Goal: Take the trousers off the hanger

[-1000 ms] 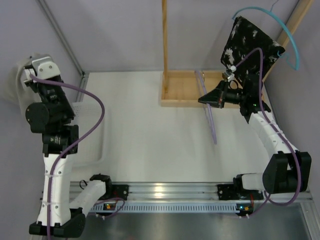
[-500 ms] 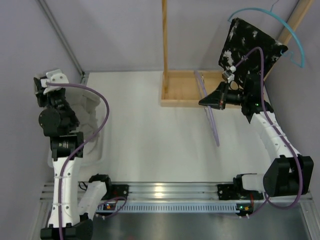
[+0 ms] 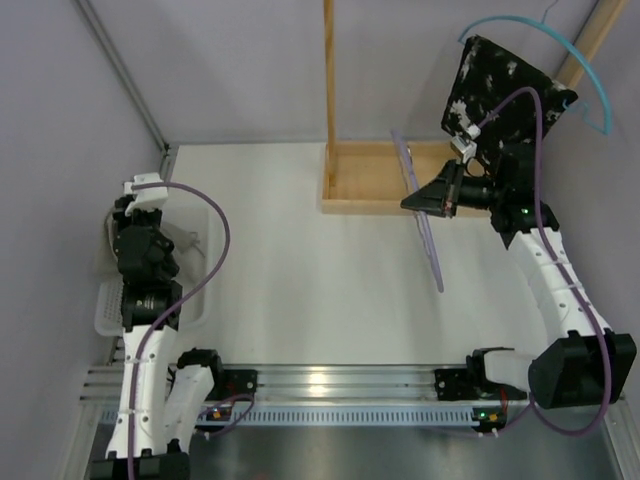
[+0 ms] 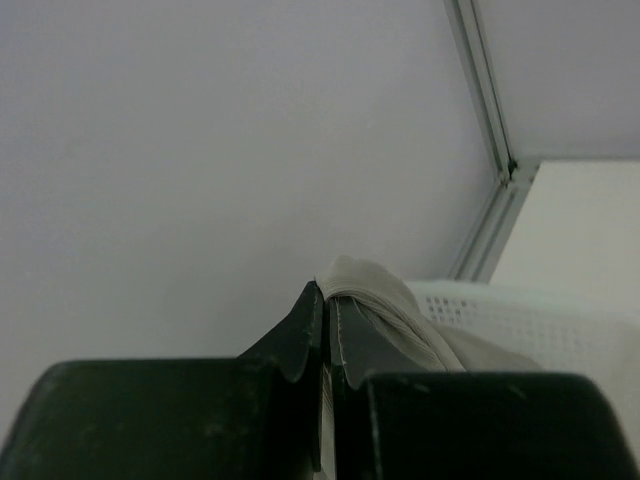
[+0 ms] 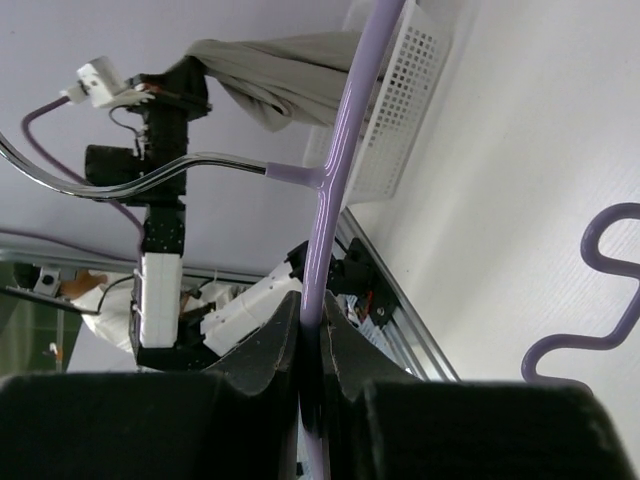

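My right gripper will move up and outward to the gap (image 3: pixel 395 60) beside the rack's upright post and release, as the purple hanger is bare. The gap is above my right gripper and outward of it.
The beige trousers (image 4: pixel 400 318) are off the hanger, pinched in my shut left gripper (image 4: pixel 327 322) just above the white basket (image 4: pixel 545 318). In the top view the left gripper (image 3: pixel 140 212) points down over the basket (image 3: pixel 203 298) at the left edge, and the arm hides most of the cloth. My right gripper (image 3: pixel 415 200) is shut on the bare purple hanger (image 3: pixel 427 230) and holds it above the table near the wooden rack. The right wrist view shows its jaws (image 5: pixel 310 335) clamped on the hanger's bar (image 5: pixel 345 130), with the trousers (image 5: pixel 270 65) draped over the basket (image 5: pixel 400 110) beyond.
A wooden rack (image 3: pixel 365 205) with an upright post stands at the back centre. A black-and-white patterned garment (image 3: pixel 500 95) hangs on a teal hanger (image 3: pixel 590 90) at the back right. Grey walls close in the left and back sides.
My left arm has come down from high by the left wall, carrying the trousers to the basket. My right gripper has barely moved and still holds the hanger.
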